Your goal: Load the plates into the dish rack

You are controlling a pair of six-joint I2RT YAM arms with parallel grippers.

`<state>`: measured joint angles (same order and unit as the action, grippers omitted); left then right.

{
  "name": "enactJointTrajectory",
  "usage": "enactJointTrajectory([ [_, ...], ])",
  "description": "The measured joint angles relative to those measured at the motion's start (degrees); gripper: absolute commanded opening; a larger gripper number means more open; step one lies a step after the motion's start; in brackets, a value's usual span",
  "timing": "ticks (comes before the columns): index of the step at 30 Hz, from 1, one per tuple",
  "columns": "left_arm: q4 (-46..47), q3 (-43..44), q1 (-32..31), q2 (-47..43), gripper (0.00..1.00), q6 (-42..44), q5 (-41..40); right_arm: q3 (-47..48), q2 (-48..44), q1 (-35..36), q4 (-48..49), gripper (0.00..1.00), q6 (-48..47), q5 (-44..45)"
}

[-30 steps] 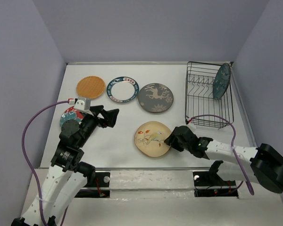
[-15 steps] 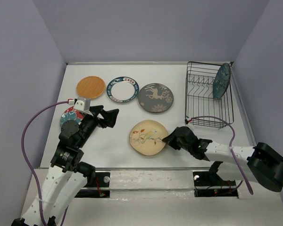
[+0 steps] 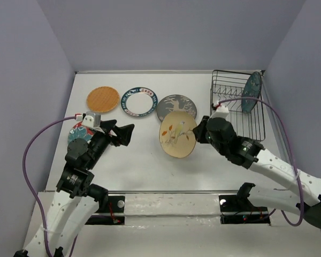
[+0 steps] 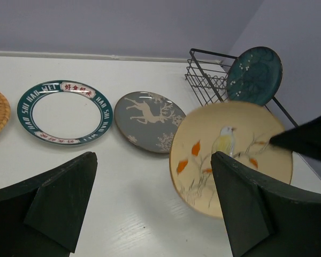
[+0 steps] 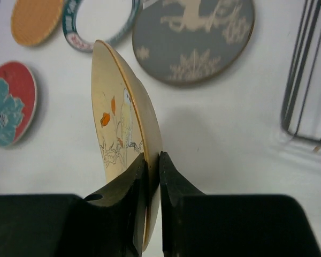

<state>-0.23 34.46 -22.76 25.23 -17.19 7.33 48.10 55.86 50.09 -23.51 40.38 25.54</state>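
The robot will raise its right gripper outward over the dish rack while turning it, then lower the cream plate beside the dark teal plate, where the rack is empty.
My right gripper (image 3: pixel 199 130) is shut on the rim of the cream floral plate (image 3: pixel 177 135) and holds it tilted on edge above the table; it also shows in the right wrist view (image 5: pixel 123 123) and the left wrist view (image 4: pixel 230 155). The dark teal plate (image 3: pixel 251 91) stands upright in the black wire dish rack (image 3: pixel 237 110). The orange plate (image 3: pixel 102 99), the white blue-rimmed plate (image 3: pixel 139 101), the grey-brown plate (image 3: pixel 174 106) and the red-and-teal plate (image 3: pixel 77 131) lie flat on the table. My left gripper (image 3: pixel 125 133) is open and empty over the table's left side.
Purple cables loop from both wrists. The rack stands at the back right against the wall. The grey-brown plate is partly hidden behind the lifted cream plate in the top view.
My right gripper has lifted the cream plate off the table, tipped it on edge and carried it back and up toward the rack. The left arm has stayed still.
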Motion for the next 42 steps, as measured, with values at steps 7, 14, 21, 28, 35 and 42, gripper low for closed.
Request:
enactJointTrajectory([
  [7,0.0,0.0,0.0,-0.3,0.99,0.0,0.2,24.6,7.1,-10.0,-0.4,0.07,-19.3,10.6],
  [14,0.0,0.0,0.0,-1.5,0.99,0.0,0.7,39.8,19.5,-27.7,1.5,0.07,-37.9,18.1],
  [21,0.0,0.0,0.0,-1.6,0.99,0.0,0.8,47.6,33.4,-35.3,4.8,0.07,-52.7,22.2],
  [28,0.0,0.0,-0.5,-1.6,0.99,0.0,0.8,47.9,41.0,-37.8,11.7,0.07,-62.7,22.6],
  [35,0.0,0.0,-0.8,-1.6,0.99,0.1,0.8,46.7,43.4,-40.3,15.8,0.07,-65.0,22.5],
  [42,0.0,0.0,-0.8,-1.6,0.99,0.1,0.8,41.2,43.4,-41.2,18.9,0.07,-65.2,22.1],
])
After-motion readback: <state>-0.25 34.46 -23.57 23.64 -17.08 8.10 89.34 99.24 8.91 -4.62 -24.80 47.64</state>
